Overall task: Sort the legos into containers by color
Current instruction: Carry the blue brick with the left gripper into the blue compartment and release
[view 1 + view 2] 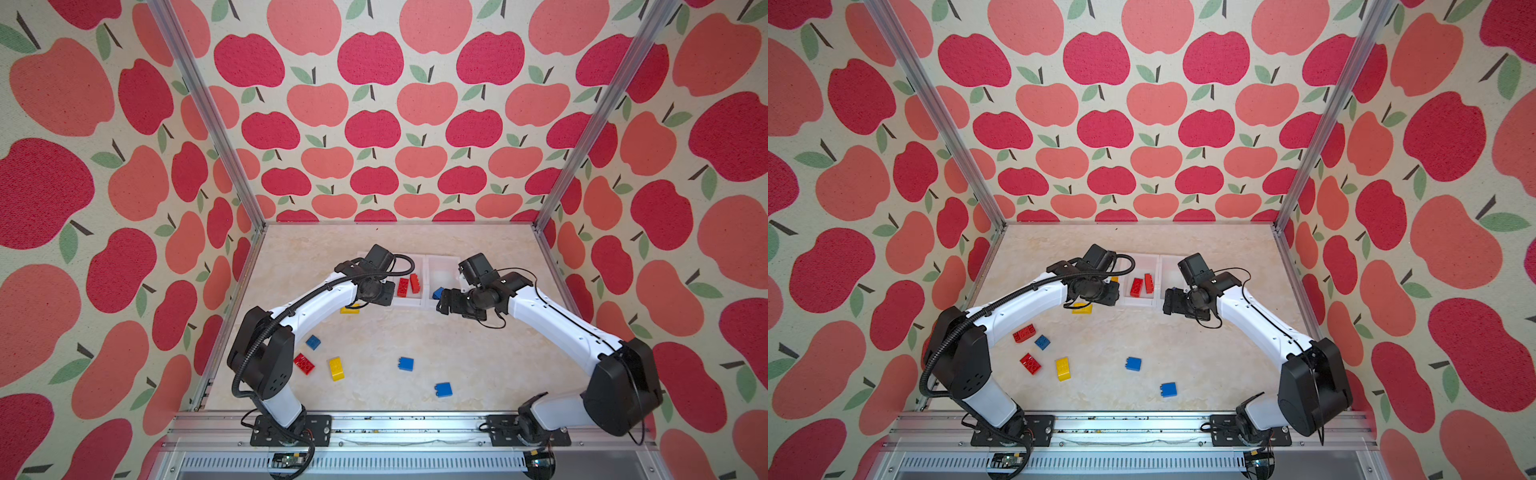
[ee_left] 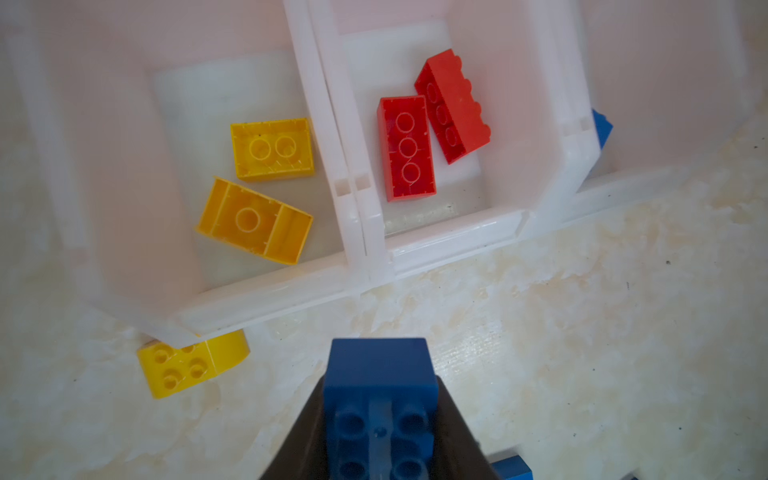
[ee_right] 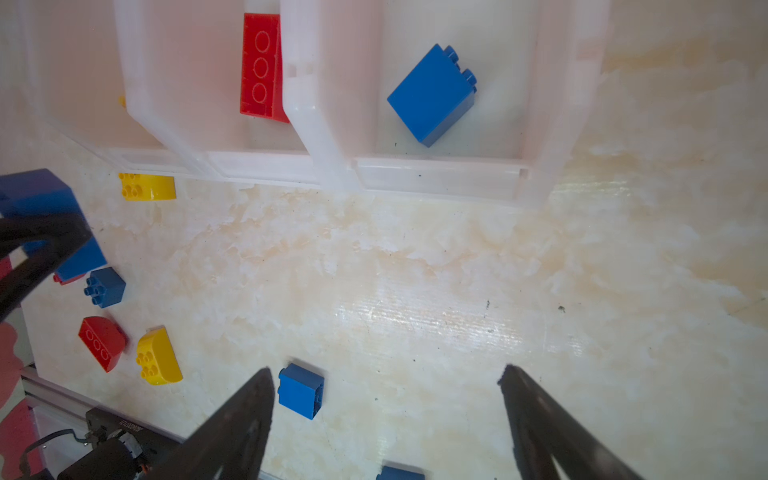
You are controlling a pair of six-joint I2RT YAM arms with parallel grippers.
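Observation:
My left gripper moves outward past the red bricks, over the blue bin's far part (image 1: 444,272), and lets go next, since that bin already holds a blue brick.
My left gripper (image 2: 380,386) is shut on a blue brick (image 2: 378,365), held just in front of the containers (image 2: 453,237). These are three joined white bins. One end bin holds two yellow bricks (image 2: 272,147), the middle bin two red bricks (image 2: 407,147), and the other end bin one blue brick (image 3: 432,95). My right gripper (image 3: 386,374) hangs open and empty over the table before the blue bin. In both top views the left gripper (image 1: 384,293) and the right gripper (image 1: 442,301) face each other in front of the bins.
A rounded yellow piece (image 2: 191,365) lies against the bins' front wall. Loose on the near table are a blue brick (image 1: 313,342), a red one (image 1: 304,364), a yellow one (image 1: 336,368), two more blue ones (image 1: 405,364) (image 1: 443,389) and another red one (image 1: 1024,333).

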